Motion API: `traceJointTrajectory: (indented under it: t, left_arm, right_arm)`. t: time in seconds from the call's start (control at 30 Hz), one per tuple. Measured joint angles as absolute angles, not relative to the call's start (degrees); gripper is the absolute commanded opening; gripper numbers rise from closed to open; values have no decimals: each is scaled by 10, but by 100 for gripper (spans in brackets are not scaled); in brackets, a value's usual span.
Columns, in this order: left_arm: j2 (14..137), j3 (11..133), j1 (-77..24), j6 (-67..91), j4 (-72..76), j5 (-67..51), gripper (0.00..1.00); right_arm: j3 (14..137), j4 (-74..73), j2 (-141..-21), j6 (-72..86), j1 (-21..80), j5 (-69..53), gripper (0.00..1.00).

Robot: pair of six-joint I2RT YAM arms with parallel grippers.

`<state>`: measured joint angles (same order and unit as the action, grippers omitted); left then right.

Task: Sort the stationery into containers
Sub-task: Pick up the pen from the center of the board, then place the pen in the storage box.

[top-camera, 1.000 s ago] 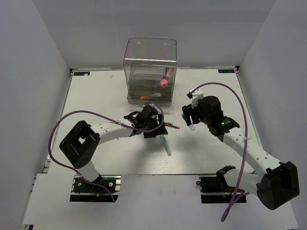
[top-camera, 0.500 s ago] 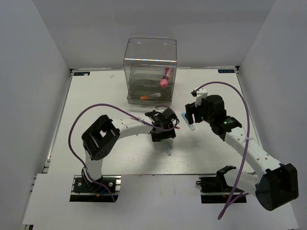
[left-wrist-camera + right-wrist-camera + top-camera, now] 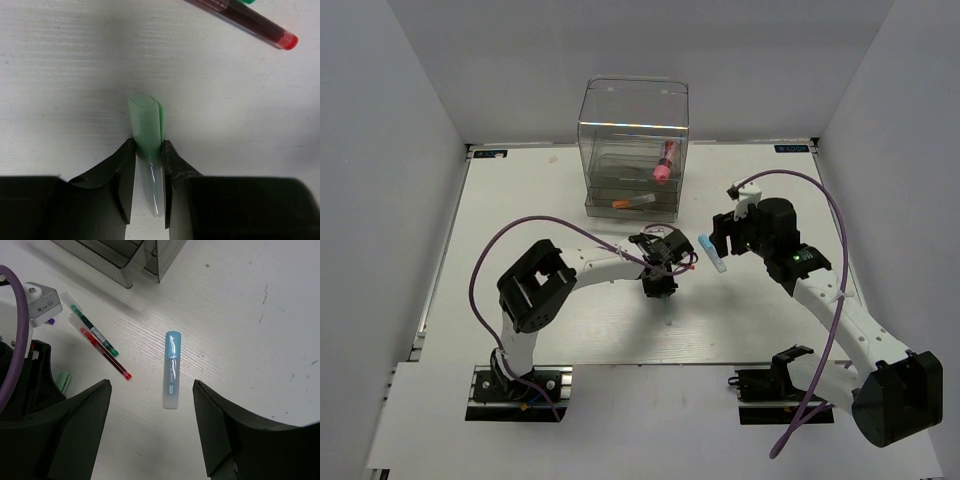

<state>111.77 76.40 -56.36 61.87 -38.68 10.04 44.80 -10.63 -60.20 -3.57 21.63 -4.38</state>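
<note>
The green marker (image 3: 146,125) goes in beside the orange-capped marker already in the lower drawer next, as my left gripper lifts outward, turns and lowers it.
My left gripper (image 3: 148,150) is shut on the green marker (image 3: 146,125), which lies on the table with its cap end sticking out past the fingertips. A dark pen with a red tip (image 3: 245,21) lies just beyond it. My right gripper (image 3: 151,384) hangs open above the light-blue marker (image 3: 171,369), which lies flat on the table between the fingers and a little ahead of them. From above, the left gripper (image 3: 660,284) is at mid-table and the right gripper (image 3: 720,240) is just right of it. The clear container (image 3: 633,150) stands at the back.
A pink-and-silver tube (image 3: 665,160) stands in the container's top bin, and an orange-capped marker (image 3: 620,204) lies in a lower drawer. Two thin pens, one red-tipped (image 3: 105,354) and one green-tipped (image 3: 92,330), lie side by side between the grippers. The container's corner (image 3: 125,260) is near the right wrist.
The left arm swung right and down onto the green marker, and its jaws closed on it. The right gripper shifted slightly right and stayed open.
</note>
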Motion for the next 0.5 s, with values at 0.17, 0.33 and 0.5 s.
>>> traceJointTrajectory:
  t: [0.17,0.33,0.5]
  left_arm:
    - [1102,746,-559,598,-380,105,0]
    - [1047,728,-547,576,-383,138,0]
    - [954,728,-524,575,-346,171,0]
  right_arm:
    - [441,-107,-598,-34,213,-55,72]
    - [441,-107,-598,-34,211,-63,71]
    - [436,-104,-593,-34,211,-64,68]
